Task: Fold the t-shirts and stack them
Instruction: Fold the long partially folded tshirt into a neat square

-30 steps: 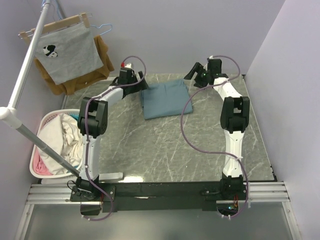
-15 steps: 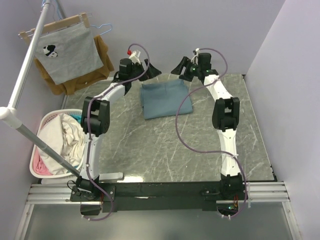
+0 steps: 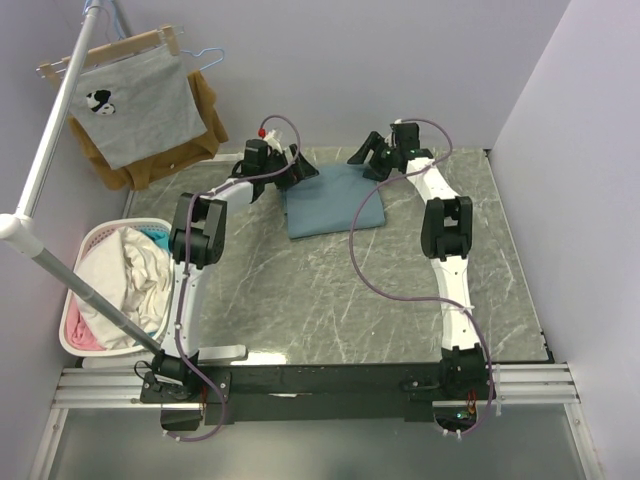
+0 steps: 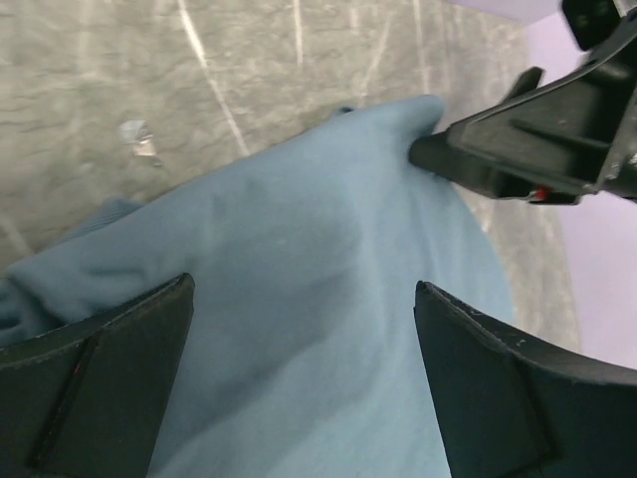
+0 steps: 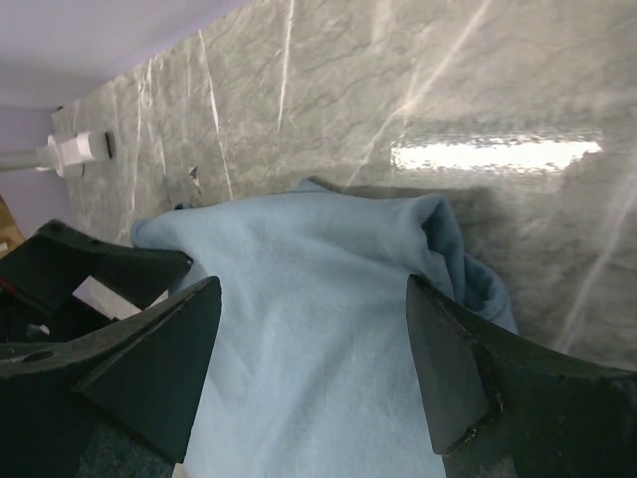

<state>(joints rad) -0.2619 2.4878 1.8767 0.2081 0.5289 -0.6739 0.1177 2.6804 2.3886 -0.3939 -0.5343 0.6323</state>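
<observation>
The layers along the shirt's bunched side edge lie uneven, so I should next move my right gripper back toward my base along that edge and close halfway along it.
A folded dusty teal-blue t-shirt lies flat at the back middle of the grey marble table. My left gripper hangs open over the shirt's back left corner. My right gripper hangs open over its back right corner. In the left wrist view the shirt fills the gap between my spread fingers and the other gripper's fingertip rests at its far edge. In the right wrist view the shirt lies between my spread fingers, its folded edge bunched at the right.
A white laundry basket with several pale garments sits off the table's left edge. A grey printed shirt and a brown garment hang on a rack at the back left. A white pole crosses the left side.
Both grippers have swung inward and come down from beside the shirt to its two back corners. The shirt stays folded in place.
</observation>
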